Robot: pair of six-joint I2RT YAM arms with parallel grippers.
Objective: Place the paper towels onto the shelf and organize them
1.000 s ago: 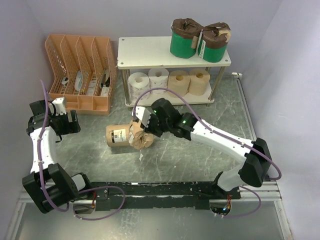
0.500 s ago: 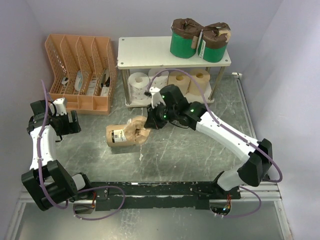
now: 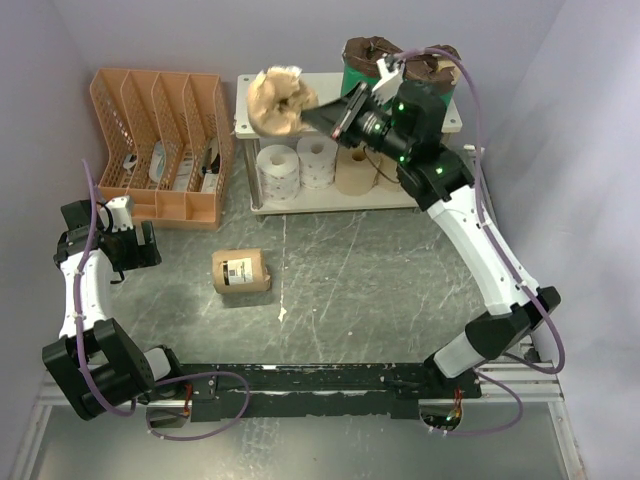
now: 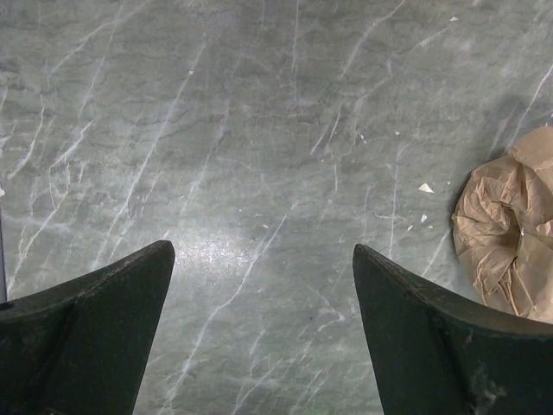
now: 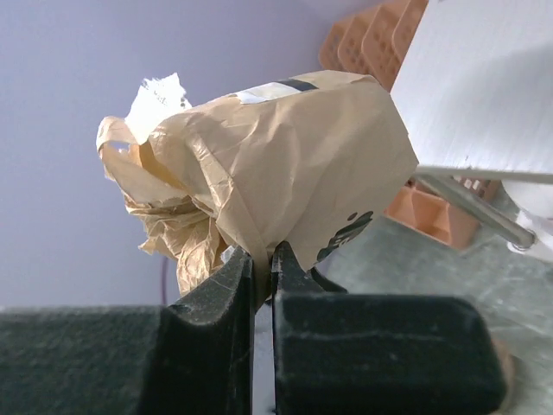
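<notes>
The spot on the shelf's top board (image 3: 327,88) beside the green-wrapped rolls is empty, so the right gripper will next move outward toward those rolls, then down to release the tan-paper-wrapped roll there.
My right gripper (image 3: 322,113) is shut on the paper wrap of a tan-paper-wrapped roll (image 3: 279,102), held in the air above the left end of the shelf's (image 3: 310,118) top board; in the right wrist view the gripper (image 5: 262,257) pinches a fold of the roll (image 5: 285,173). Two green-wrapped rolls (image 3: 368,76) stand at the top board's right end. A white roll (image 3: 276,170), a white dotted roll (image 3: 316,160) and two bare tan rolls (image 3: 356,170) stand on the lower board. A second tan-wrapped roll (image 3: 240,271) lies on the table, also in the left wrist view (image 4: 510,233). My left gripper (image 3: 152,246) is open and empty.
An orange slotted file organizer (image 3: 165,145) stands left of the shelf. The grey marble table (image 3: 360,270) is walled by lilac panels at the back and sides. A black rail (image 3: 320,380) runs along the near edge.
My right gripper has lifted one tan-wrapped roll off the table and carried it up and back to above the shelf's top board. The left arm has not moved.
</notes>
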